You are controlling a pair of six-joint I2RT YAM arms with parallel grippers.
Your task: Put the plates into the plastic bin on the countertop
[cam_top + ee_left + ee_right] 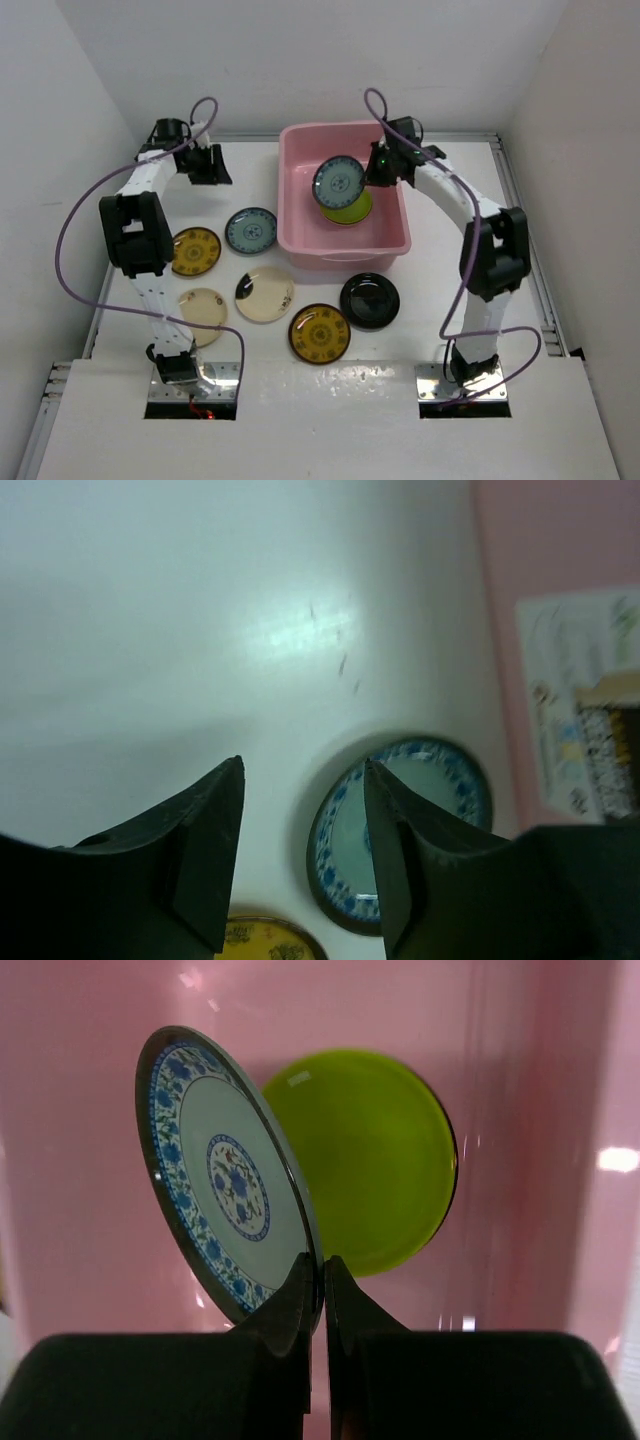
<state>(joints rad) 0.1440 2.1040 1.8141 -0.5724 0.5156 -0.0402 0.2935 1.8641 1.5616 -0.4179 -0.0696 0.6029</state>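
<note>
I need to move my left gripper down and back next, onto the pale blue plate's rim away from the bin.
My right gripper point(376, 168) point(322, 1260) is shut on the rim of a pale blue patterned plate point(338, 181) point(225, 1170). It holds the plate on edge, tilted, above the floor of the pink plastic bin point(350, 250) point(80, 1110). Under it a lime green plate point(356, 211) point(380, 1170) lies in the bin. My left gripper point(212, 166) point(302, 765) hangs open and empty over the white countertop point(450, 270), left of the bin. Below it lies another pale blue plate point(251, 230) point(450, 790). More plates sit on the countertop: amber point(195, 251), cream point(203, 310), blotched cream point(264, 294), amber point(320, 333) and black point(369, 300).
White walls close in the countertop at the back and on both sides. The bin's outer wall point(540, 540) with a paper label point(585, 700) stands just right of my left gripper. An amber plate's edge point(265, 942) shows at the bottom of the left wrist view.
</note>
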